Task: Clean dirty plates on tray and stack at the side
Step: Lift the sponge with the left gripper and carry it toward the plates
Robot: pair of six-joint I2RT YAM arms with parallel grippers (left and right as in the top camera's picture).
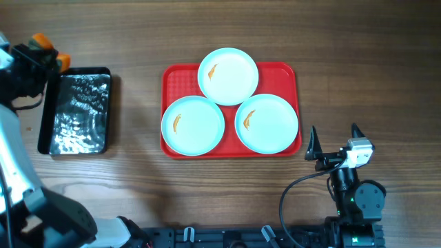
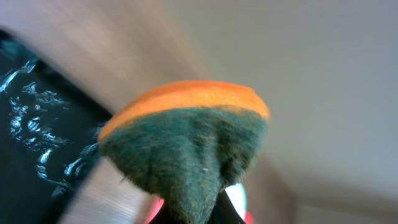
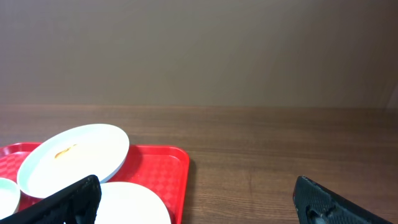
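Observation:
The smeared plate nearest the black tray is below my left gripper and to its right in the overhead view, so I should move across, go down and let go of the sponge (image 2: 186, 143) there.
Three pale plates lie on the red tray (image 1: 175, 77): one at the back (image 1: 228, 76), one front left (image 1: 193, 125), one front right (image 1: 267, 123). Each has a small orange smear. My left gripper (image 1: 47, 54) is at the far left, over the back left corner of the black tray (image 1: 76, 110), shut on an orange and green sponge (image 2: 186, 143). My right gripper (image 1: 335, 140) is open and empty, just right of the red tray's front right corner. The right wrist view shows the back plate (image 3: 73, 157), the front right plate (image 3: 134, 202) and the red tray (image 3: 168, 165).
The glossy black tray lies left of the red tray, with bare wooden table (image 1: 138, 103) between them. Wooden table (image 1: 372, 69) extends right of the red tray. The right arm's base (image 1: 355, 200) stands at the front right edge.

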